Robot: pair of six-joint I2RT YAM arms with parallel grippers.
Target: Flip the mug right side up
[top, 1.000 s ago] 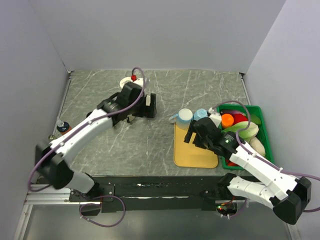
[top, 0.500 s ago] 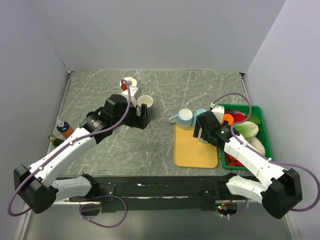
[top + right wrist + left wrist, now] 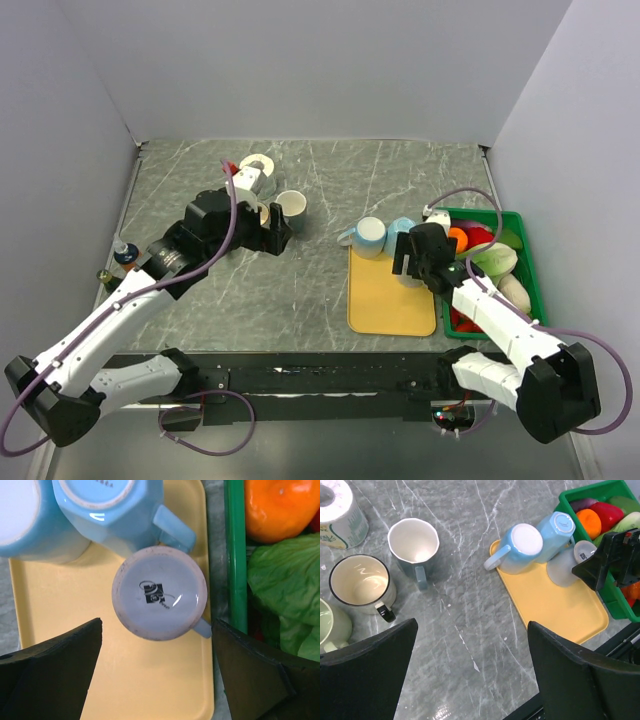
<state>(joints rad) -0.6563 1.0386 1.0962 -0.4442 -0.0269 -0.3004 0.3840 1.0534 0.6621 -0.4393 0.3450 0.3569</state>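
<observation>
The right gripper moves down onto the lilac mug's handle (image 3: 202, 628) next and closes its fingers around it. The handle lies below the gripper, toward the green basket.
Three mugs stand upside down at the far end of the yellow tray (image 3: 105, 680). A pale lilac mug (image 3: 159, 594) shows a black logo on its base, its handle toward the green basket. Behind it are a light blue faceted mug (image 3: 107, 510) and a light blue mug with a white base (image 3: 370, 233). My right gripper (image 3: 157, 622) hangs open just above the lilac mug, fingers on either side, not touching. My left gripper (image 3: 472, 630) is open and empty over bare table, to the left of the tray.
Upright mugs stand at the far left: a blue-grey one (image 3: 414, 542), a cream one with a black rim (image 3: 360, 582) and a green one (image 3: 330, 625), beside a white roll (image 3: 337, 507). The green basket (image 3: 530, 270) of toy food adjoins the tray. Small bottles (image 3: 125, 252) stand at the left edge.
My left arm drew back toward the near left, uncovering the upright blue-grey mug. My right gripper moved toward the far end of the tray, over the lilac mug.
</observation>
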